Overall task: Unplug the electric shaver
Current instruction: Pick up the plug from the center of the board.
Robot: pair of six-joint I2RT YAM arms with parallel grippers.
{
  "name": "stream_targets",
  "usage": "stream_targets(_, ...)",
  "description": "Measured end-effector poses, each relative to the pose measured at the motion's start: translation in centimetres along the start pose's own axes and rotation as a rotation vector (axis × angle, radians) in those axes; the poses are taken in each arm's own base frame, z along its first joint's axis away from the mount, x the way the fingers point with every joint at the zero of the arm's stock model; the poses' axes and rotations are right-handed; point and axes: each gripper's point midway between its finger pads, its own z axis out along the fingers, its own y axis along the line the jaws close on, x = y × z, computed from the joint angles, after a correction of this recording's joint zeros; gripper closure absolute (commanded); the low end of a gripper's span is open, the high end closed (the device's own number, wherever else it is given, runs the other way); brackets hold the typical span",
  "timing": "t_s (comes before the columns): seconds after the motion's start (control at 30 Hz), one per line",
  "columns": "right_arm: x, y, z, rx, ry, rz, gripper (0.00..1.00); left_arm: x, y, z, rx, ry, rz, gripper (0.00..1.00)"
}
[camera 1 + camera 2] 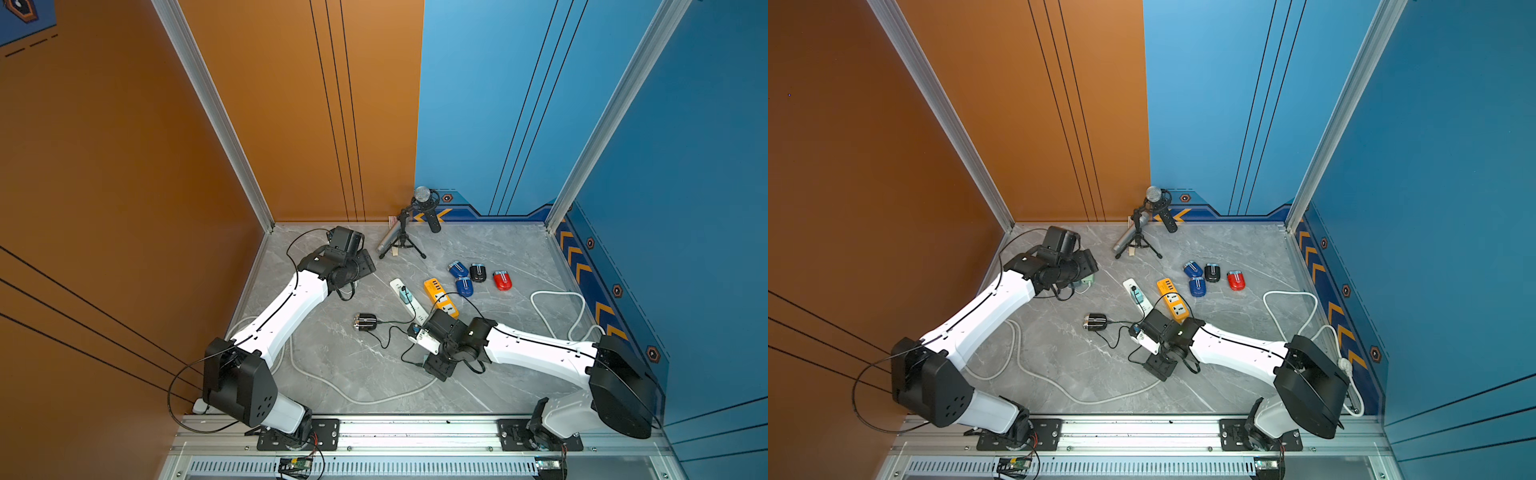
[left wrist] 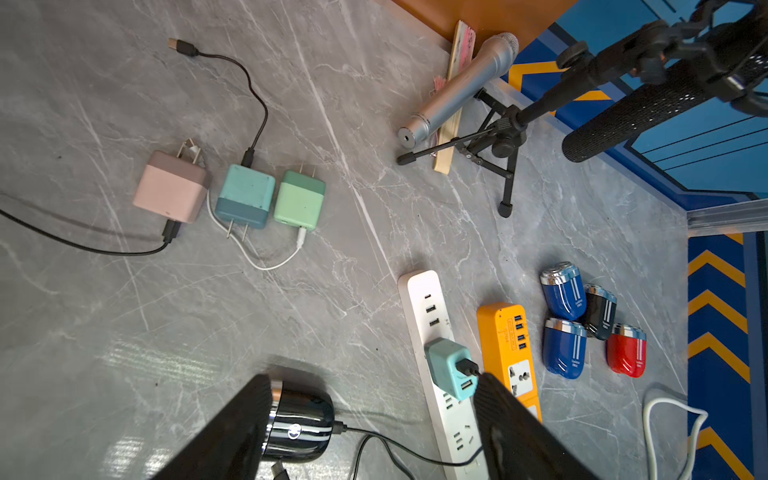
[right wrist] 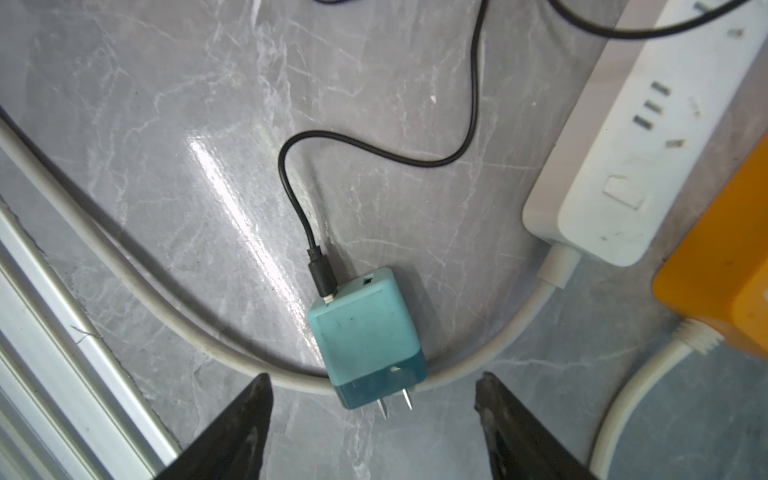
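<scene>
I need to lower my right gripper next over the loose teal adapter's body (image 3: 368, 336) and close on its sides, as it is in line with the gap between my fingers.
The black electric shaver (image 1: 365, 322) (image 1: 1095, 322) (image 2: 301, 428) lies on the grey table, a black cable in its end. That cable runs toward a teal adapter (image 1: 405, 296) (image 2: 446, 368) seated in the white power strip (image 1: 395, 284) (image 2: 424, 299). My left gripper (image 2: 374, 378) is open, far back at the left, and looks across at the shaver. My right gripper (image 3: 374, 376) is open low over a second teal adapter (image 3: 365, 332). This one lies loose with bare prongs on the strip's white cord (image 3: 145, 291), just ahead of the fingertips.
An orange power strip (image 1: 440, 297) lies beside the white one. Several small blue, black and red shavers (image 1: 478, 272) sit behind it. A microphone on a tripod (image 1: 424, 203) stands at the back, and a silver microphone (image 1: 388, 239) lies beside it. Pink, teal and green adapters (image 2: 245, 195) lie under the left arm.
</scene>
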Motion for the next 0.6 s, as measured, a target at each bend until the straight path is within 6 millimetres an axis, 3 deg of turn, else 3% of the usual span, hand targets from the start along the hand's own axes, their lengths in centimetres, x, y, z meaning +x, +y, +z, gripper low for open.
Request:
stream_targets(0.2, 0.2, 0.3, 1.8, -0.015, 0.089, -0.038, 0.31, -0.2, 2.0, 0.2, -0.028, 0.006, -0.032, 0.20)
stream_targets(0.33, 0.6, 0.5, 2.6, -0.023, 0.135, -0.058, 0.43, -0.7, 2.8, -0.3, -0.028, -0.007, -0.049, 0.20)
stream_targets(0.6, -0.8, 1.3, 2.5, -0.036, 0.125, -0.105, 0.64, -1.4, 4.4, -0.7, -0.036, -0.016, -0.082, 0.20)
